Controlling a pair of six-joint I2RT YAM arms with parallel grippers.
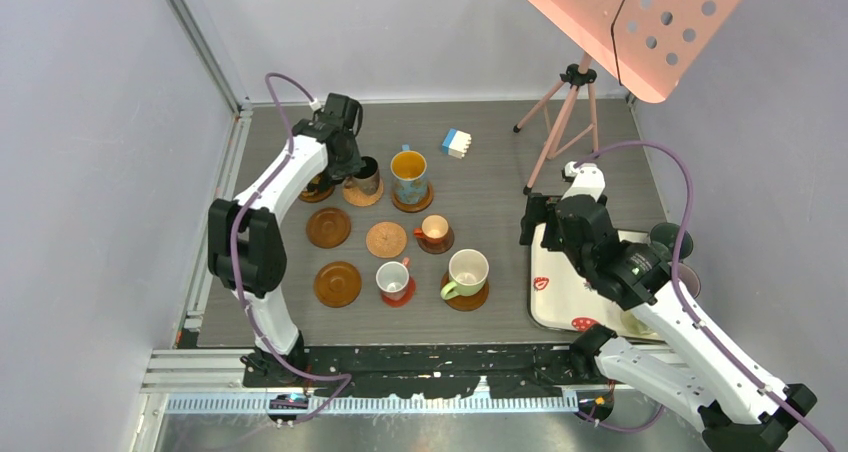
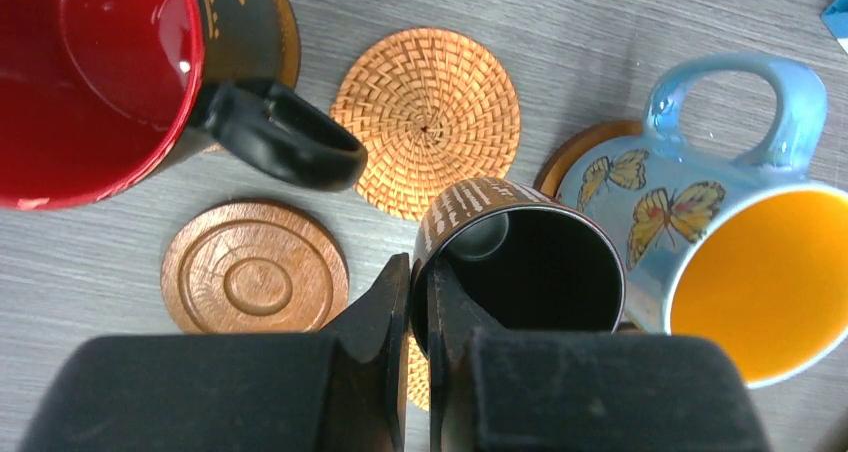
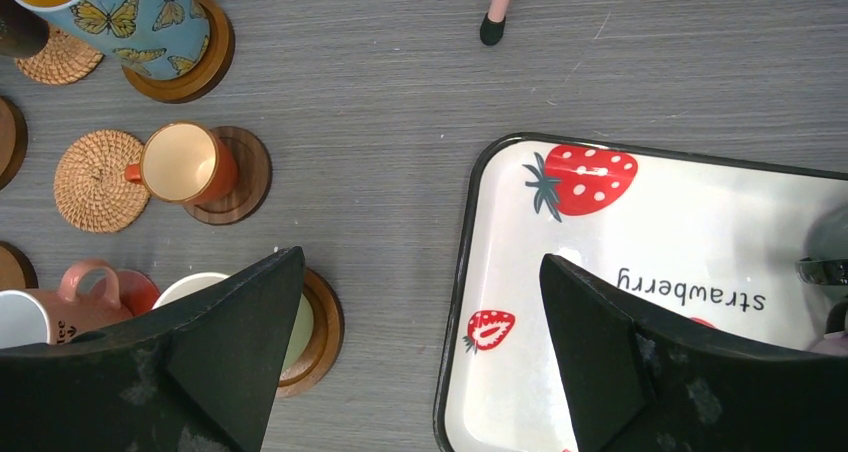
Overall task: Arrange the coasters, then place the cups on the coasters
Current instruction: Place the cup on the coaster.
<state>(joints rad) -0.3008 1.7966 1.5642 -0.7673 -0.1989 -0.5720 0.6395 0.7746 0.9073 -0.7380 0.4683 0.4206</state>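
Note:
My left gripper lowers the black cup onto the woven coaster beside the butterfly cup next, since the cup still hangs above. It then releases the black cup's rim.
My left gripper (image 2: 420, 277) is shut on the rim of a black cup (image 2: 530, 272), one finger inside and one outside. The cup is over a woven coaster (image 1: 362, 194); whether it rests on it I cannot tell. Beside it are a blue butterfly cup (image 2: 740, 262) on a brown coaster and a red-inside black cup (image 2: 90, 72). A woven coaster (image 2: 425, 107) and a ringed wooden coaster (image 2: 255, 280) lie bare. My right gripper (image 3: 420, 312) is open, holding nothing, above the left edge of the tray (image 3: 690, 222). A small orange cup (image 3: 185, 162), a pink cup (image 1: 392, 277) and a cream cup (image 1: 467, 270) stand on coasters.
A blue-and-white block (image 1: 457, 143) lies at the back. A pink music stand (image 1: 570, 92) stands at the back right, one foot (image 3: 491, 30) near the tray. More cups (image 1: 665, 240) sit at the tray's right side. Another bare brown coaster (image 1: 337, 283) lies front left.

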